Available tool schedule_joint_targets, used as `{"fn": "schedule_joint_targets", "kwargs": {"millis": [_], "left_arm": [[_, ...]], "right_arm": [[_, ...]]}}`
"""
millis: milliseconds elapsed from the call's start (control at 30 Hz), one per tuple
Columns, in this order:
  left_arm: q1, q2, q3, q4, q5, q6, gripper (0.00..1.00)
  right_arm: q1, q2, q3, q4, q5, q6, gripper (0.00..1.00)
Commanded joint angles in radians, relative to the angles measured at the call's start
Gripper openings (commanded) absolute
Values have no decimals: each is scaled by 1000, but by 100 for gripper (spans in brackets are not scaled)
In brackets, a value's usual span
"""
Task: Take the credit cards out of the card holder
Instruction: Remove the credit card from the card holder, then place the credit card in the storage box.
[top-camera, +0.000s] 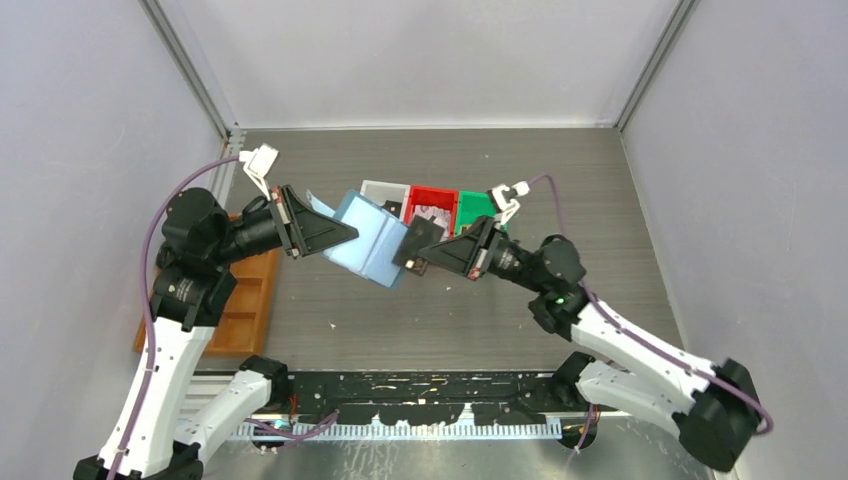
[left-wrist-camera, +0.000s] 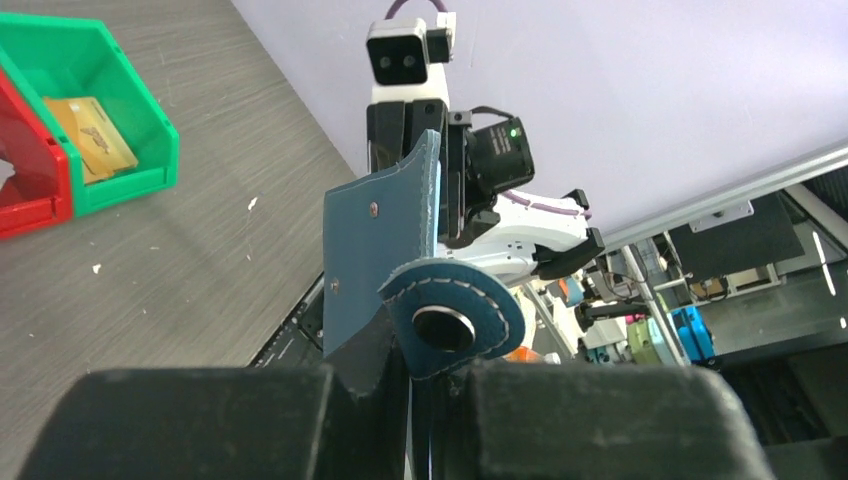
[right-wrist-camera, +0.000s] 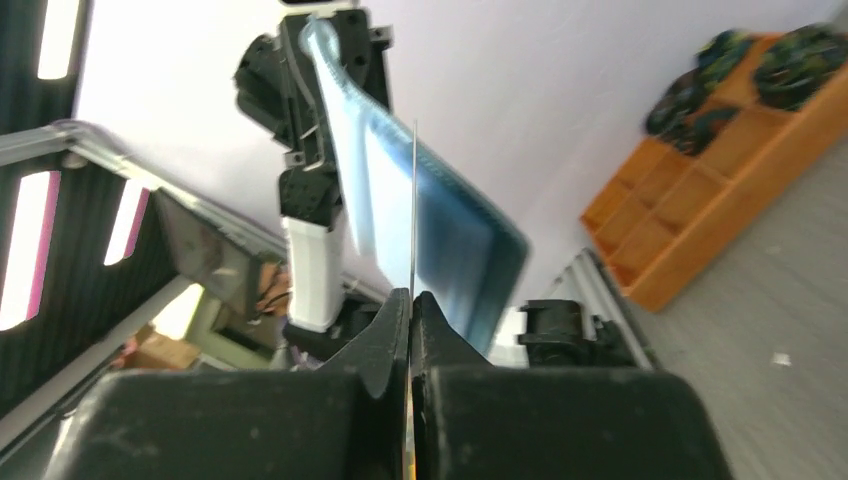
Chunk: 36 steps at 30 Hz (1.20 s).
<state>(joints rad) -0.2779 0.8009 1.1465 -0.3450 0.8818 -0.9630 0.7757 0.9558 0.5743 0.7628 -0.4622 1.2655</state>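
Observation:
My right gripper holds the black credit card. It should move the card outward from the holder, then down into the white bin (top-camera: 386, 198).
My left gripper (top-camera: 343, 236) is shut on the blue card holder (top-camera: 368, 240) and holds it open above the table. In the left wrist view the holder (left-wrist-camera: 375, 255) stands up from my shut jaws (left-wrist-camera: 440, 395), its tab with the snap button (left-wrist-camera: 445, 326) curled over. My right gripper (top-camera: 432, 256) is shut on a black credit card (top-camera: 420, 242) at the holder's right edge. I cannot tell whether the card's far end is still in a slot. In the right wrist view the card (right-wrist-camera: 414, 200) shows edge-on, rising from my gripper (right-wrist-camera: 411, 310) before the pale blue holder (right-wrist-camera: 450, 235).
A white bin (top-camera: 382, 190), a red bin (top-camera: 432, 198) holding a silvery patterned card (top-camera: 432, 215), and a green bin (top-camera: 476, 207) stand in a row behind the holder. The green bin (left-wrist-camera: 150, 130) holds a gold card (left-wrist-camera: 95, 135). An orange-brown compartment tray (top-camera: 245, 300) lies at the left.

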Motion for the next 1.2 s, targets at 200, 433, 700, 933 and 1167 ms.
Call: {"fn": "schedule_joint_targets", "kwargs": {"millis": [200, 433, 700, 933, 1167], "left_arm": [[5, -16, 50, 35, 66, 112, 0], [6, 7, 65, -162, 98, 313, 0], [8, -10, 82, -296, 120, 445, 0], [8, -19, 82, -289, 172, 438, 0], [8, -75, 18, -141, 226, 391, 0]], "right_arm": [[-202, -22, 257, -686, -89, -348, 1], [-209, 442, 545, -804, -27, -489, 1], [-179, 936, 936, -922, 36, -540, 1], [-134, 1105, 1134, -1062, 182, -583, 5], [-131, 1061, 1111, -1047, 281, -594, 41]]}}
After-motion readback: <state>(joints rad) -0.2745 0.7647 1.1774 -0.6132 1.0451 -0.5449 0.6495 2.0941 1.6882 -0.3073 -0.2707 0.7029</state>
